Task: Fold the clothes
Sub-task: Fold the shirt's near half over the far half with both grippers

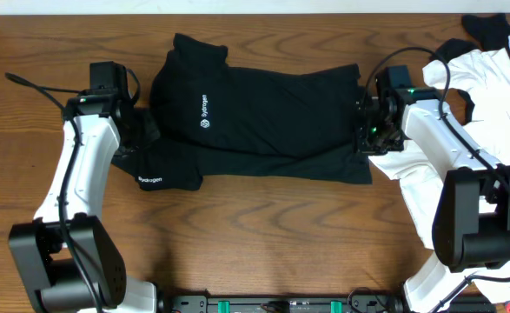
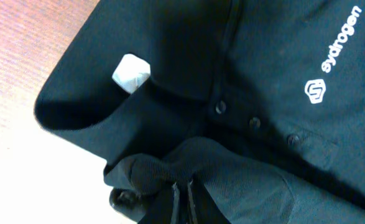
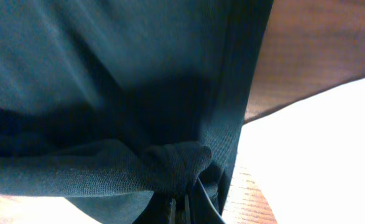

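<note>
My left gripper will next pull the bunch of black fabric outward over the buttons toward the collar (image 1: 165, 132) (image 2: 211, 101), because the fabric still lies short of them.
A black shirt (image 1: 263, 109) with a small white logo (image 1: 204, 123) and text print lies across the middle of the wooden table, partly folded. My left gripper (image 1: 142, 130) is at its left end, shut on a bunch of the black fabric (image 2: 170, 171); the collar, buttons and a white tag (image 2: 131, 73) show just beyond. My right gripper (image 1: 363, 130) is at the shirt's right end, shut on a pinched fold of the same shirt (image 3: 176, 165). A white garment (image 1: 489, 96) lies at the right, under the right arm.
A second black piece (image 1: 489, 30) lies at the far right corner on the white garment. Bare wood table (image 1: 263, 235) runs along the front. A black rail (image 1: 281, 304) sits at the near edge between the arm bases.
</note>
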Available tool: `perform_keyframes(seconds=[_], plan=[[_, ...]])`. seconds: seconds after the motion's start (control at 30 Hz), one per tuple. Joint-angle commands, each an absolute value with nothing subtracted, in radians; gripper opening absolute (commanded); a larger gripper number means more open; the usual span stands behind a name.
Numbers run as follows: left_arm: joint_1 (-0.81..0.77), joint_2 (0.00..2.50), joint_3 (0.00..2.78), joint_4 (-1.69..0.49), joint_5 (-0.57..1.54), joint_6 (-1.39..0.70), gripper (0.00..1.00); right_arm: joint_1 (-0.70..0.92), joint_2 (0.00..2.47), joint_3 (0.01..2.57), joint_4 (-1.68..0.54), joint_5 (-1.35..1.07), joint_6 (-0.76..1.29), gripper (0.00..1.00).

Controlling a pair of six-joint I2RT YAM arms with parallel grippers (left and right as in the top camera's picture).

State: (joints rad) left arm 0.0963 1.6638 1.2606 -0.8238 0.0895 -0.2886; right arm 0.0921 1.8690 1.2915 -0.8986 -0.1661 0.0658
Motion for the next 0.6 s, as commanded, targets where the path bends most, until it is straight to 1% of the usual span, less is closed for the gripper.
perform_keyframes(seconds=[0.0, 0.23, 0.37, 0.57], plan=[[0.099, 1.672, 1.258, -0.789, 0.066, -0.294, 0.06, 0.072, 1.833, 1.339, -0.897, -0.214, 0.036, 0.01], [0.100, 1.672, 1.258, -0.750, 0.066, -0.294, 0.06, 0.023, 1.821, 1.343, -0.878, -0.210, 0.060, 0.01], [0.099, 1.672, 1.258, -0.740, 0.066, -0.294, 0.06, -0.032, 1.821, 1.343, -0.874, -0.209, 0.121, 0.01], [0.099, 1.675, 1.258, -0.714, 0.066, -0.294, 0.06, -0.059, 1.821, 1.343, -0.871, -0.218, 0.106, 0.01]])
